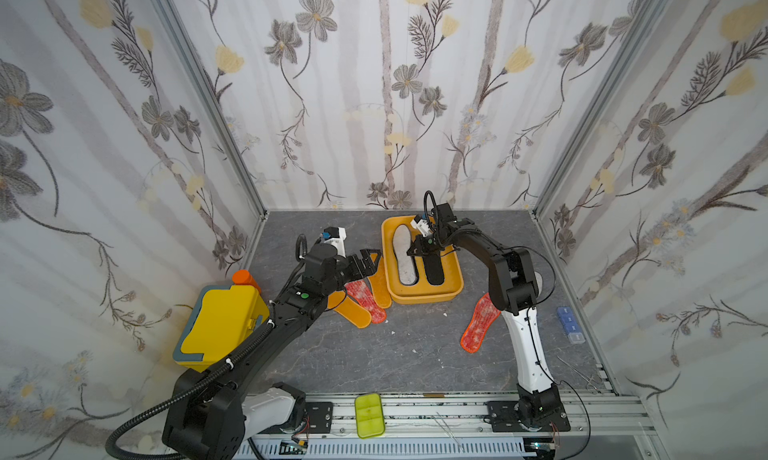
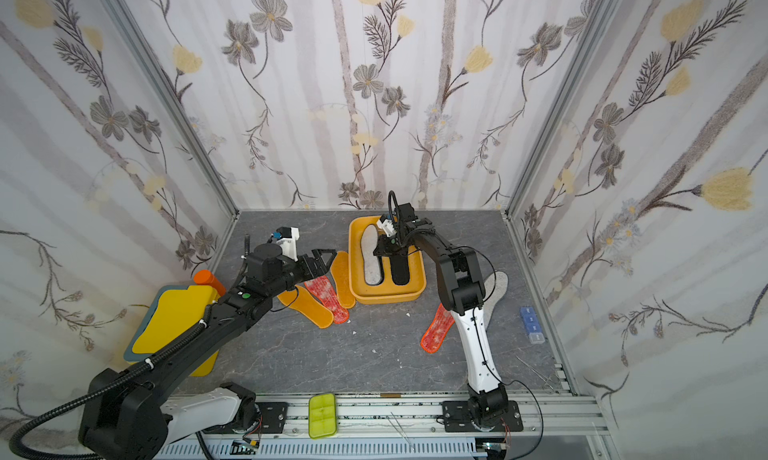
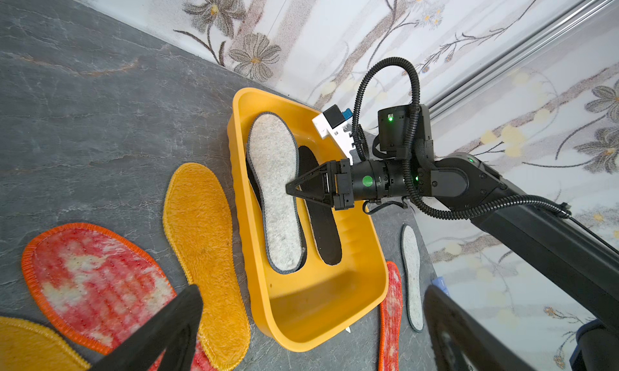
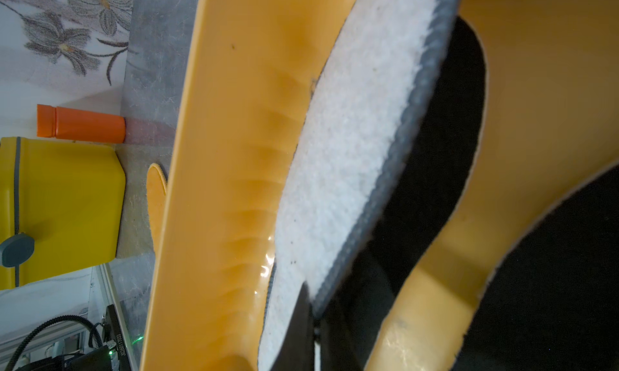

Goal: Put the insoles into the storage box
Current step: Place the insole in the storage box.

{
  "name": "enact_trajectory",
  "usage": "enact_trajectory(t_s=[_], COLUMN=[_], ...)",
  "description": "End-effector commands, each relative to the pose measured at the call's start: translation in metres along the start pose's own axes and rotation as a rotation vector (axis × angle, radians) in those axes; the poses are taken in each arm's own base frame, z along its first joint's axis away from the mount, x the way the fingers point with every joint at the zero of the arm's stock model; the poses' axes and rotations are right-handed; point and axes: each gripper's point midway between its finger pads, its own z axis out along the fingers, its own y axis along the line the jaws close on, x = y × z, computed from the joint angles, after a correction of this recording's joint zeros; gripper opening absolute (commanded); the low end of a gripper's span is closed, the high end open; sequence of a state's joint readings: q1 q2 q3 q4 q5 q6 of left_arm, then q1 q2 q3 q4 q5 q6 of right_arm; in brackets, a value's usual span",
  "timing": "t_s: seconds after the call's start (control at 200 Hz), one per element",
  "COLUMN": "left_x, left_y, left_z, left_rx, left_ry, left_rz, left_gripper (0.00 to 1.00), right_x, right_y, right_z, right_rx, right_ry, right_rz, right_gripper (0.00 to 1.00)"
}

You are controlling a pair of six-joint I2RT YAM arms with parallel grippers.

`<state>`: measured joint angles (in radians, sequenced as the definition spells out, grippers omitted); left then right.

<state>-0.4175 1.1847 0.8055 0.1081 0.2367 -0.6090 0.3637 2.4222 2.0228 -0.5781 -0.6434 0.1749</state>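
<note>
The robot's right gripper needs to move down next and ease toward the box's middle, letting go of the felt insole's edge over the black insole beneath, because part of that black insole is uncovered.
The yellow-orange storage box [image 1: 424, 299] [image 3: 318, 319] stands at the back of the table. In it a grey-white felt insole [image 1: 402, 246] [image 3: 278, 185] rests partly on a black insole [image 4: 445, 151], with another black insole [image 1: 434, 269] beside it. My right gripper [image 1: 412, 250] [image 4: 315, 319] is shut on the felt insole's [image 4: 351, 135] edge inside the box. My left gripper [image 1: 372, 262] [image 3: 313, 295] hangs open and empty over the insoles left of the box. There lie two orange-yellow insoles [image 1: 381, 287] [image 1: 353, 312] and a red speckled insole [image 1: 368, 300]. Another red speckled insole [image 1: 478, 327] and a second felt insole [image 2: 498, 292] lie right of the box.
A yellow lidded box [image 1: 224, 325] and an orange bottle [image 1: 245, 277] stand at the left wall. A lime-green tray [image 1: 369, 414] sits on the front rail. A blue pill case [image 1: 569, 323] and forceps [image 1: 582, 373] lie at the right edge.
</note>
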Motion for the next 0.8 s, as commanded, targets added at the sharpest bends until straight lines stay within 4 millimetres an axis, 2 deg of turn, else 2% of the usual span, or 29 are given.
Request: enact_trajectory(t_s=[0.0,0.515,0.794], left_x=[-0.005,-0.006,-0.007], left_y=[-0.004,-0.004,-0.005], left_z=[-0.001,-0.002,-0.001], left_rx=[0.017,0.014,0.016], left_ry=[-0.019,-0.024,-0.022], left_rz=[0.007,0.005,0.006], left_gripper=[1.0,1.0,1.0], right_x=[-0.003,0.001,-0.002], right_y=[-0.007,-0.021,-0.019], right_z=[0.003,0.008,0.004], right_rx=[0.017,0.031,0.042], right_ry=[-0.012,-0.004,-0.016], right_rz=[0.009,0.058,0.067], right_gripper=[0.0,0.01,0.21])
